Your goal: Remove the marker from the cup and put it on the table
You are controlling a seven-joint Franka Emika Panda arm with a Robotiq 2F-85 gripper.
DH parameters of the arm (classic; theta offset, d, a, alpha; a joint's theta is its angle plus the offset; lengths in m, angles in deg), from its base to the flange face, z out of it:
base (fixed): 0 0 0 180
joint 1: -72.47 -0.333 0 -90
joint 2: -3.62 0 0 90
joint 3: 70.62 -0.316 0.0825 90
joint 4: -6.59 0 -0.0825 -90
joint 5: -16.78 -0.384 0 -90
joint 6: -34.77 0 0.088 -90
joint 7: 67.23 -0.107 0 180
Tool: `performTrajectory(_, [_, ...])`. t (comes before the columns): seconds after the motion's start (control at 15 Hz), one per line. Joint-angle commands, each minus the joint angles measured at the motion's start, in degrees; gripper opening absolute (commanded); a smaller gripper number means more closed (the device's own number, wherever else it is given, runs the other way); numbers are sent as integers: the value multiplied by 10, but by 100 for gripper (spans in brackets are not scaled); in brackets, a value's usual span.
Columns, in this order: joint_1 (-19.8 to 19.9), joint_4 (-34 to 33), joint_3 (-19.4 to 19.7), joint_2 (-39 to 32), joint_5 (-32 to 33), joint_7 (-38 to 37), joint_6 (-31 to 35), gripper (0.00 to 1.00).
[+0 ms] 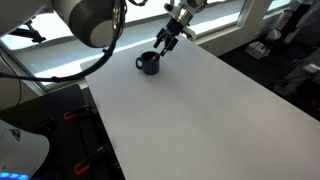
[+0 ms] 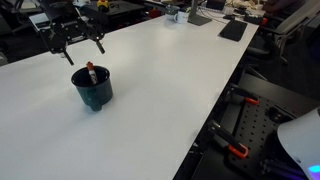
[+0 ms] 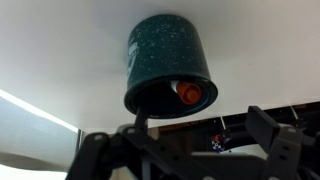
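Observation:
I will lower my gripper slightly and close on the marker's red-orange end (image 1: 156, 56), which pokes above the rim between my open fingertips.
The cup (image 1: 149, 64) is a dark speckled mug standing on the white table (image 1: 200, 110) near its far edge. It shows in both exterior views, here too (image 2: 92, 90), and in the wrist view (image 3: 168, 50). The marker (image 2: 89, 70) stands inside it, its red-orange end just above the rim; the wrist view shows that end in the cup's mouth (image 3: 189, 93). My gripper (image 2: 84, 50) hangs open and empty just above and behind the cup, not touching it. It also shows in an exterior view (image 1: 163, 42) and the wrist view (image 3: 185, 140).
A flat black object (image 2: 232, 30) lies at the table's far end with other small things near it. Robot hardware with red clamps (image 2: 240, 150) sits below the table's long edge. Windows (image 1: 215, 15) run behind the cup's side of the table.

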Motion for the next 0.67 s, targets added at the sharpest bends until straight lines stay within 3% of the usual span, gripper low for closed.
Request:
performTrajectory(0.0, [0, 0, 0, 0, 0, 0, 0, 100])
performTrajectory(0.07, [0, 0, 0, 0, 0, 0, 0, 100])
performTrajectory(0.13, [1, 1, -1, -1, 0, 0, 0, 89])
performTrajectory(0.2, [2, 3, -4, -2, 2, 0, -1, 99])
performTrajectory(0.27, [2, 3, -5, -4, 2, 0, -1, 94])
performTrajectory(0.33, [2, 3, -3, -5, 1, 0, -1, 75])
performTrajectory(0.4, [2, 3, -2, -6, -1, 0, -2, 75])
performTrajectory(0.47, [1, 3, -2, -7, 1, 0, -2, 94])
performTrajectory(0.6, [1, 2, 0, -9, 0, 0, -2, 97])
